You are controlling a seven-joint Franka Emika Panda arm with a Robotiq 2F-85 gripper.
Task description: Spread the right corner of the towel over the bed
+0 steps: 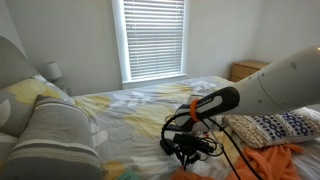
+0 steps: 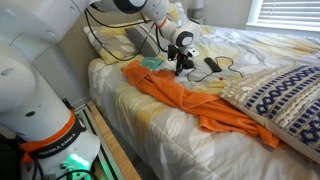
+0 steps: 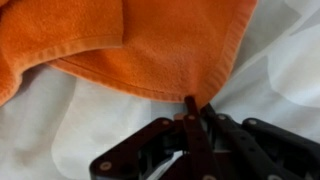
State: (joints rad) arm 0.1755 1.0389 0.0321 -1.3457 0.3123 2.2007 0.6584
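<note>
I will next lift the towel's corner up and outward over the bare bed cover [image 1: 145,103] with my gripper, tilt upward and let go, because the cover lies outward of my gripper, toward the window.
The orange towel [image 2: 190,100] lies rumpled along the near edge of the bed [image 2: 250,50], between the robot base and the patterned cushion. It also shows at the bottom right in an exterior view [image 1: 272,162] and fills the top of the wrist view [image 3: 150,45]. My gripper [image 2: 183,66] hangs just over the bed cover, beside the towel's end nearest the pillows, and also shows in an exterior view [image 1: 184,148]. In the wrist view the fingers [image 3: 194,104] are shut together, tips at the towel's curved edge. I see cloth between them.
A cream-and-navy knitted cushion [image 2: 280,90] lies on the towel's far end and also shows in an exterior view [image 1: 275,127]. Grey striped pillows [image 1: 60,135] and a headboard [image 1: 12,60] stand at the bed's head. Black cables [image 2: 210,65] trail by the gripper. A small teal item [image 2: 150,63] lies near the towel.
</note>
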